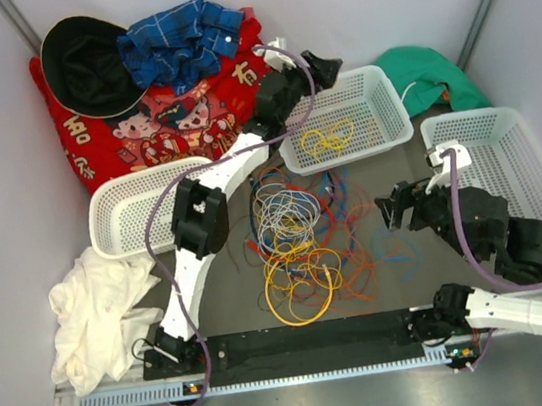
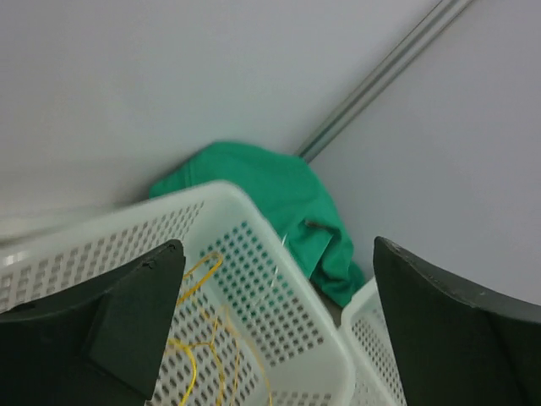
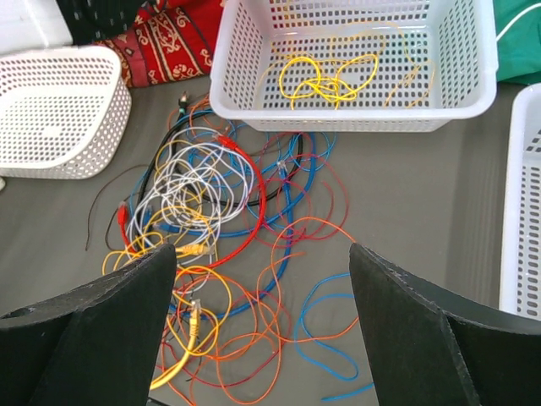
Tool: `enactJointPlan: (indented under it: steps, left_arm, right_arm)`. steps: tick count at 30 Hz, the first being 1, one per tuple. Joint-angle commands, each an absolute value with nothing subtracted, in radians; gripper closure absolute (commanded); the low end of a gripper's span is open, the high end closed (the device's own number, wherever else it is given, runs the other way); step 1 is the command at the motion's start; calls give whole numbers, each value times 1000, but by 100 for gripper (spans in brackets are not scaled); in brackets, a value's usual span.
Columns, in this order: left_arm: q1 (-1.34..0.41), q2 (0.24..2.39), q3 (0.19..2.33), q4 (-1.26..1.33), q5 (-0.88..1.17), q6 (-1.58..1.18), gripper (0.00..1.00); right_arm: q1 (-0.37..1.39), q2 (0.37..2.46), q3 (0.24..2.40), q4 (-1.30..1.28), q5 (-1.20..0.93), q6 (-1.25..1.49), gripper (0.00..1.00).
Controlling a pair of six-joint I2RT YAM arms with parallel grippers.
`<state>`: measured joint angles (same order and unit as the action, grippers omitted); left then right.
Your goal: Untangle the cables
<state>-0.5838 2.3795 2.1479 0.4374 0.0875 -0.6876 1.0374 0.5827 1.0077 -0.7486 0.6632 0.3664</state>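
I need to bring my right gripper down and to the left in the top view onto the orange loops, which lie loose below it at the pile's edge.
A tangled pile of cables [image 1: 295, 245] in yellow, orange, red, blue and grey-white lies on the grey table in the middle; it also shows in the right wrist view [image 3: 220, 211]. One yellow cable [image 1: 328, 138] lies in the middle white basket [image 1: 389, 95], seen too in the right wrist view [image 3: 330, 78] and the left wrist view [image 2: 199, 338]. My left gripper [image 1: 326, 66] is open and empty above that basket's far edge [image 2: 277, 254]. My right gripper [image 1: 394, 209] is open and empty, right of the pile and above loose orange and blue loops [image 3: 262, 254].
An empty white basket [image 1: 131, 214] stands left of the pile and another [image 1: 508, 165] at the right. A green cloth [image 1: 427, 75] lies behind the baskets. A red printed cloth [image 1: 159, 123], a black hat [image 1: 85, 65] and a blue plaid cloth [image 1: 182, 36] lie back left. A white cloth [image 1: 95, 314] lies front left.
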Motion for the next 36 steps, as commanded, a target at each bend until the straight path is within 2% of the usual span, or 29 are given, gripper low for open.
enactJointPlan:
  steps: [1, 7, 16, 21, 28, 32, 36]
  left_arm:
    - [-584, 2252, 2014, 436, 55, -681, 1]
    - [-583, 2042, 1873, 330, -54, -611, 1]
    - [-617, 1616, 1395, 66, -159, -653, 1]
    - [-715, 1394, 1241, -119, -196, -658, 1]
    - [-871, 1096, 925, -234, -324, -837, 1]
    - [-884, 948, 862, -361, -377, -896, 1]
    - [-885, 859, 845, -437, -405, -908, 1]
  right_arm:
    - [1046, 558, 1008, -739, 703, 356, 18]
    - [1046, 554, 988, -718, 690, 364, 17]
    - [1045, 557, 842, -718, 566, 471, 17]
    - [1045, 629, 735, -652, 427, 495, 16]
    - [1039, 902, 678, -509, 428, 545, 14]
    - [953, 1140, 670, -443, 364, 600, 12]
    - [916, 1282, 655, -381, 347, 624, 12]
